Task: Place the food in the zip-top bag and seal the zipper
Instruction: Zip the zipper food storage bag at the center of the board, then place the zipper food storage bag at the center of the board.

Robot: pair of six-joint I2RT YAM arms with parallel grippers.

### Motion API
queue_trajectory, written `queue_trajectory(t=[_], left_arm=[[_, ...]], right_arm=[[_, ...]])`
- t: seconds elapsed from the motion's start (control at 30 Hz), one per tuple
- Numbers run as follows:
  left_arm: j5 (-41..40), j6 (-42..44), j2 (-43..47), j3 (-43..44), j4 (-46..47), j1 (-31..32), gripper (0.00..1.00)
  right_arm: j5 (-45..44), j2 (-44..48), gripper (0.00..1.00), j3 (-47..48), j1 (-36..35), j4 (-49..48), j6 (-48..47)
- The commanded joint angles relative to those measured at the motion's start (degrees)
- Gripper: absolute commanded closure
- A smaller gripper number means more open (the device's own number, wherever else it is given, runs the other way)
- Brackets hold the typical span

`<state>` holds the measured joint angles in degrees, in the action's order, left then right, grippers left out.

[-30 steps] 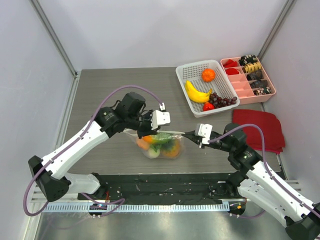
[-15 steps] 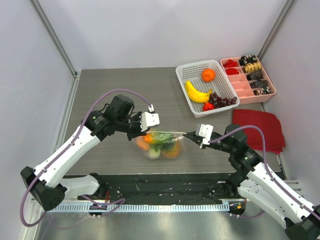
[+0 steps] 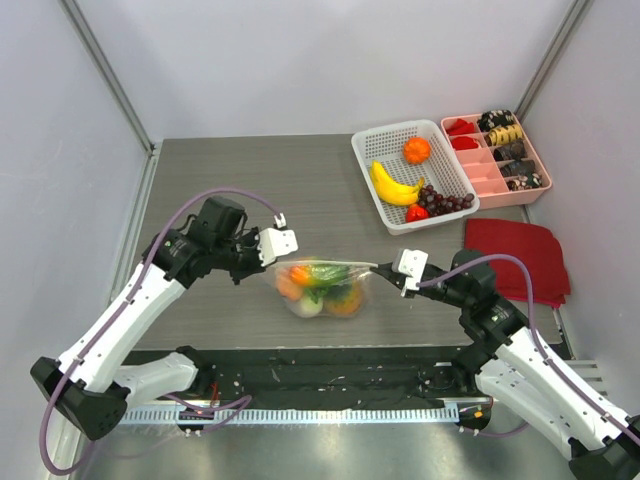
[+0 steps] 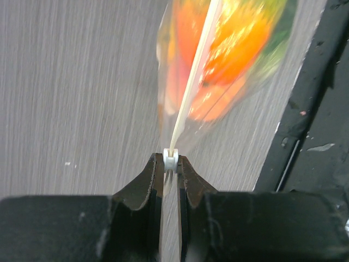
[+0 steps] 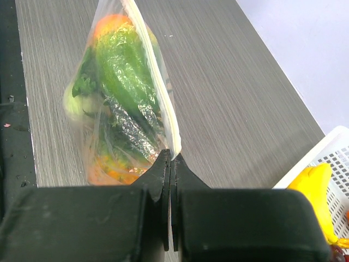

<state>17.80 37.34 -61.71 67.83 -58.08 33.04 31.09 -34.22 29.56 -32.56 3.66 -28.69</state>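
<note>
My left gripper pulls the white slider slightly away from my right gripper next and lets go of the slider at the zipper's end [image 3: 274, 264] [image 4: 170, 166].
The zip-top bag [image 3: 320, 287] hangs just above the table between my two grippers, holding the food [image 3: 316, 290]: orange, green and white pieces. My left gripper [image 3: 266, 264] is shut on a small white slider [image 4: 170, 160] at the left end of the zipper [image 3: 325, 266]. The zipper [image 4: 193, 76] runs straight away from the jaws, with blurred orange food [image 4: 234, 43] behind it. My right gripper [image 3: 378, 268] is shut on the bag's right corner [image 5: 173, 153]. There the zipper [image 5: 155, 71] edges the bag [image 5: 120, 103], which shows green and orange pieces.
A white mesh basket [image 3: 362, 160] with a banana, an orange fruit and grapes stands at the back right; it also shows in the right wrist view [image 5: 332, 158]. A pink compartment tray [image 3: 480, 172] sits beside it. A red cloth [image 3: 515, 260] lies at right. A black strip [image 3: 320, 365] edges the table's near side.
My left gripper has slid left along the bag's top edge, from near its middle to its left end. The right gripper has held still on the right corner.
</note>
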Motion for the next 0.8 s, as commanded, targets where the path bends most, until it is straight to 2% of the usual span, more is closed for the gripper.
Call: queue_trajectory(t=[0.0, 0.23, 0.27, 0.3, 0.37, 0.4, 0.5, 0.6, 0.67, 0.77], left_arm=[[-6.5, 2.6, 2.4, -1.2, -3.8, -2.9, 0.94], [-11.3, 2.7, 3.3, -1.6, -5.1, -3.9, 0.85], [-11.5, 2.7, 3.1, -1.0, -5.4, -4.0, 0.81], [-10.9, 2.0, 3.0, -0.6, -5.8, -4.0, 0.70], [-8.3, 1.0, 2.1, 2.5, -7.1, -4.0, 0.59], [-5.0, 0.5, 1.8, 3.9, -7.6, -4.0, 0.49], [0.4, -0.7, -0.4, 9.5, -7.2, -3.7, 0.38], [0.4, -3.4, -4.8, 15.6, -4.0, -2.5, 0.35], [3.6, -4.3, -9.2, 20.1, -4.5, -2.3, 0.35], [6.7, -3.3, -13.1, 22.1, -5.2, 0.4, 0.35]], right_arm=[[-3.0, 1.1, 0.99, 0.3, 0.7, 0.6, -1.9], [-2.4, 0.9, 0.99, 1.0, 0.8, 1.1, -2.2], [-2.2, 0.8, 0.99, 0.9, 0.8, 1.2, -2.5], [-2.1, 0.6, 0.99, 0.8, 0.8, 1.1, -2.7], [-1.8, -0.1, 0.99, 0.8, 0.8, 0.6, -2.6], [-1.6, -0.2, 0.99, 0.9, 0.8, 0.5, -2.6], [-0.3, -0.6, 0.99, 1.3, 0.7, -0.1, -2.3], [0.7, -1.1, 0.99, 1.9, 0.8, -0.2, -2.1], [1.2, -1.4, 0.99, 2.1, 0.8, -0.5, -2.2], [2.0, -1.8, 0.99, 2.3, 0.8, -1.4, -2.3]])
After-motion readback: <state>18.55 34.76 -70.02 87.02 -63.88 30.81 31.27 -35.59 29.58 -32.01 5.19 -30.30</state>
